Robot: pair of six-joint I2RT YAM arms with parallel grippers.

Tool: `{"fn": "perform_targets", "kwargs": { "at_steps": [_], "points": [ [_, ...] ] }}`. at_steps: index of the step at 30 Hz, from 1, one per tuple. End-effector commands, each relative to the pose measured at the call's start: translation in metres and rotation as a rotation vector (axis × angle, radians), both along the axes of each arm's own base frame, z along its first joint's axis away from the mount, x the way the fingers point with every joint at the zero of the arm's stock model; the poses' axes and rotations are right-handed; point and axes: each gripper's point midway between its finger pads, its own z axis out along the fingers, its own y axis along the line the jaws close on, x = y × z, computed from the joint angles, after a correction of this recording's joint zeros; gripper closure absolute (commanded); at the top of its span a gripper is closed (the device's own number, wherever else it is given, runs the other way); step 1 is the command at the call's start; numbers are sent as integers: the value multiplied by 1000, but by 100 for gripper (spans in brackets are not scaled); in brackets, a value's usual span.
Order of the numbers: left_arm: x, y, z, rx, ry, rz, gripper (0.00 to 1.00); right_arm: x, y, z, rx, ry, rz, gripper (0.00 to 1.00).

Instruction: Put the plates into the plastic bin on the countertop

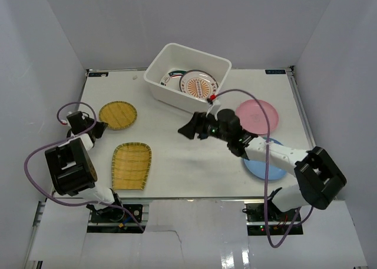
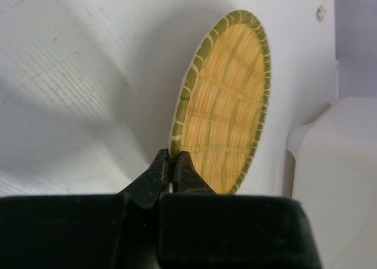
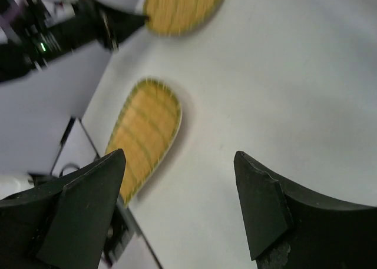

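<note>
My right gripper moves down and back onto the yellow rectangular plate's edge facing the table's middle next, as my left gripper holds the round plate (image 1: 118, 114).
The white plastic bin (image 1: 219, 66) stands at the back of the countertop (image 1: 194, 157). It holds the orange-patterned plate (image 1: 197, 84) and the green-red-rimmed plate (image 1: 170, 76). The round yellow woven-look plate (image 1: 118, 114) lies at the left; my left gripper (image 1: 101, 128) is shut on its near rim, which shows between the tips in the left wrist view (image 2: 172, 163). The yellow rectangular plate (image 1: 132, 165) lies near the front. My right gripper (image 1: 187, 130) is open and empty above the middle of the table (image 3: 179, 181). The pink plate (image 1: 257, 116) and the blue plate (image 1: 258, 168) lie at the right. No cream plate shows.
White walls close in the table on three sides. The right arm (image 1: 277, 154) reaches over the blue plate. The bin's side (image 2: 336, 163) shows at the right of the left wrist view. The left arm (image 3: 59, 33) shows in the right wrist view, beside the round yellow plate (image 3: 182, 7).
</note>
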Motion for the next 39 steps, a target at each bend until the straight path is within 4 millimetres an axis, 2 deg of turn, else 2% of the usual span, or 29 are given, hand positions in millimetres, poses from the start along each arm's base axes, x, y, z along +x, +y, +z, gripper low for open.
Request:
{"fn": "perform_targets", "kwargs": {
  "at_steps": [1, 2, 3, 4, 5, 6, 7, 8, 9, 10, 12, 13, 17, 20, 21, 23, 25, 26, 27, 28, 29, 30, 31, 32, 33, 35, 37, 38, 39],
  "points": [
    [1, -7, 51, 18, -139, -23, 100, -49, 36, -26, 68, 57, 52, 19],
    [0, -10, 60, 14, -165, -26, 100, -57, 41, -40, 54, 83, 54, 17],
    [-2, -13, 80, 23, -220, -29, 100, -66, 49, -47, 54, 102, 74, 17],
    [-4, -21, 91, 5, -252, -53, 100, -73, 60, -68, 28, 150, 101, 17],
    [-6, -30, 101, -28, -282, -62, 100, -86, 78, -64, 55, 172, 158, 17],
    [-10, -40, 117, -32, -332, -82, 100, -91, 89, -86, 25, 214, 177, 17],
    [-13, -47, 126, -39, -358, -96, 100, -103, 102, -92, 19, 231, 212, 17],
    [-14, -62, 135, -42, -381, -127, 100, -103, 117, -83, 47, 232, 233, 17],
    [-16, -70, 145, -31, -407, -143, 100, -106, 125, -89, 41, 247, 248, 17],
    [-21, -84, 162, -12, -452, -178, 100, -116, 136, -110, 10, 283, 272, 17],
    [-24, -92, 177, 17, -479, -193, 100, -122, 154, -124, 7, 319, 301, 19],
    [-25, -101, 195, 33, -520, -218, 100, -132, 163, -129, 1, 325, 322, 20],
    [-24, -123, 229, 45, -585, -275, 100, -142, 187, -159, -12, 420, 349, 27],
    [-18, -150, 252, 52, -629, -341, 100, -138, 200, -173, 4, 467, 338, 43],
    [-15, -156, 256, 60, -632, -350, 100, -136, 201, -178, -1, 472, 329, 62],
    [-6, -180, 265, 60, -637, -409, 100, -133, 199, -169, 10, 455, 319, 91],
    [0, -199, 270, 57, -641, -449, 100, -129, 189, -157, 27, 416, 314, 92],
    [5, -205, 273, 69, -644, -463, 100, -132, 170, -167, -3, 414, 291, 92],
    [14, -218, 278, 70, -648, -483, 100, -128, 162, -137, 41, 358, 287, 92],
    [20, -226, 280, 74, -647, -496, 100, -126, 150, -130, 39, 328, 276, 92],
    [25, -233, 283, 88, -651, -509, 100, -131, 126, -144, -16, 307, 264, 92],
    [40, -244, 285, 89, -646, -524, 100, -128, 113, -111, 29, 245, 259, 92],
    [45, -257, 285, 91, -647, -541, 100, -130, 100, -105, 27, 217, 256, 92],
    [54, -263, 285, 103, -644, -549, 100, -140, 79, -119, -24, 209, 270, 92],
    [72, -271, 280, 106, -629, -557, 100, -140, 68, -95, 13, 172, 275, 92],
    [89, -283, 271, 95, -604, -579, 100, -151, 47, -95, -23, 167, 305, 92],
    [116, -294, 262, 88, -584, -587, 100, -158, 25, -79, -17, 125, 293, 92],
    [124, -298, 257, 90, -567, -590, 100, -159, 15, -84, -56, 137, 279, 92],
    [131, -301, 253, 92, -557, -595, 100, -160, 7, -63, -31, 75, 274, 92]
  ]
}}
